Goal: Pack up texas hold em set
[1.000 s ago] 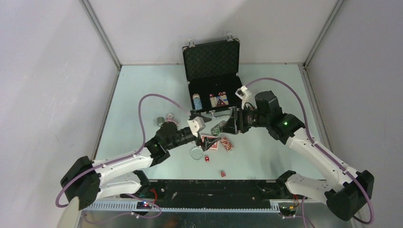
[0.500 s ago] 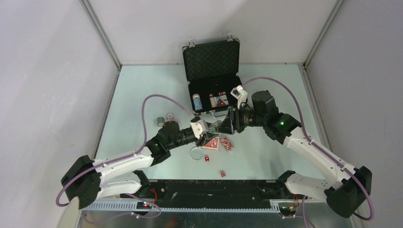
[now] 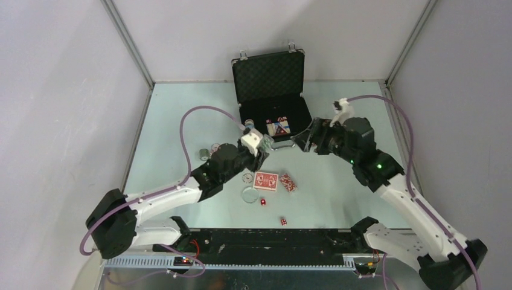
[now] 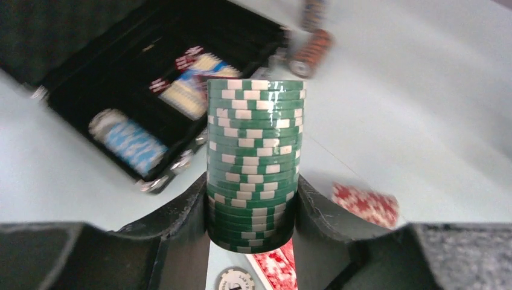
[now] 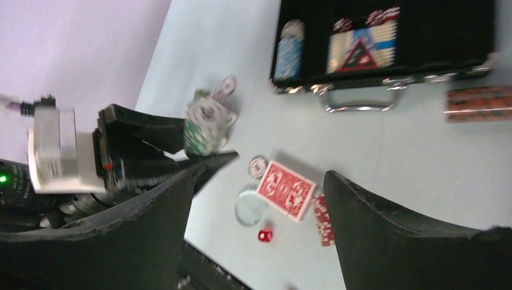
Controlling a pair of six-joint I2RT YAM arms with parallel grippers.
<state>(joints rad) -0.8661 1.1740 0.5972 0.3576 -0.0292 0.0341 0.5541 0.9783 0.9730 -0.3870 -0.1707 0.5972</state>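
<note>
My left gripper moves outward over the briefcase (image 3: 246, 119) next, turning in line with the tray, then down past the blue chips (image 4: 128, 140), where the tray lies empty.
My left gripper (image 3: 263, 151) is shut on a tall green-and-white poker-chip stack (image 4: 255, 163), which stands upright between its fingers (image 4: 187, 211) in front of the open black briefcase (image 3: 246, 119). Blue chips (image 4: 128, 140) and a card box (image 4: 193, 78) lie in the briefcase tray. My right gripper (image 3: 302, 141) hangs open and empty by the briefcase's front right corner, its jaws wide apart in the right wrist view. On the table lie red-backed cards (image 3: 265, 180), a red chip stack (image 3: 288, 182), a clear disc (image 3: 249, 194) and red dice (image 3: 263, 202).
Two small chip stacks (image 3: 205, 153) stand on the left of the table. A lone chip (image 3: 247, 177) lies beside the cards. An orange-brown chip stack (image 5: 477, 103) lies right of the silver briefcase handle (image 5: 356, 99). The raised briefcase lid (image 3: 268, 75) leans at the back.
The green stack passed from my right gripper to my left, which shut on it and carried it toward the briefcase. The right gripper opened and drew back up and to the right.
</note>
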